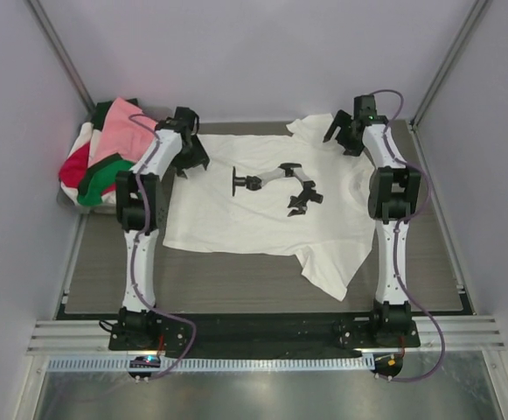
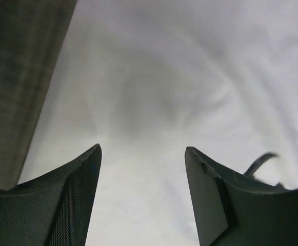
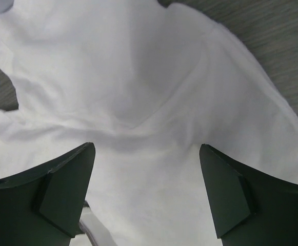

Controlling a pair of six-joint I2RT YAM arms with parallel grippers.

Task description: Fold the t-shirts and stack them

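Observation:
The white t-shirt [image 1: 254, 214] lies spread flat with its near hem corner [image 1: 167, 246] uncovered, so my left gripper will next draw back and lower to close on it there.
A white t-shirt [image 1: 254, 214] lies spread flat on the table, with a dark robot-arm print [image 1: 275, 184] on its middle. My left gripper [image 1: 192, 162] hovers open over its far left corner; in the left wrist view the left gripper [image 2: 143, 148] has white cloth [image 2: 179, 77] and a strip of bare table beneath its jaws. My right gripper [image 1: 341, 136] stands open over the far right sleeve; the right wrist view shows the right gripper [image 3: 146, 146] above rumpled fabric [image 3: 123, 66]. Neither gripper holds anything. More t-shirts in pink, red, green and white sit in a heap [image 1: 100, 153] at the far left.
The grey table [image 1: 236, 284] shows bare in front of the shirt and along its right side. The shirt's near right sleeve [image 1: 337, 267] trails toward the right arm's base. Grey walls close in the back and both sides.

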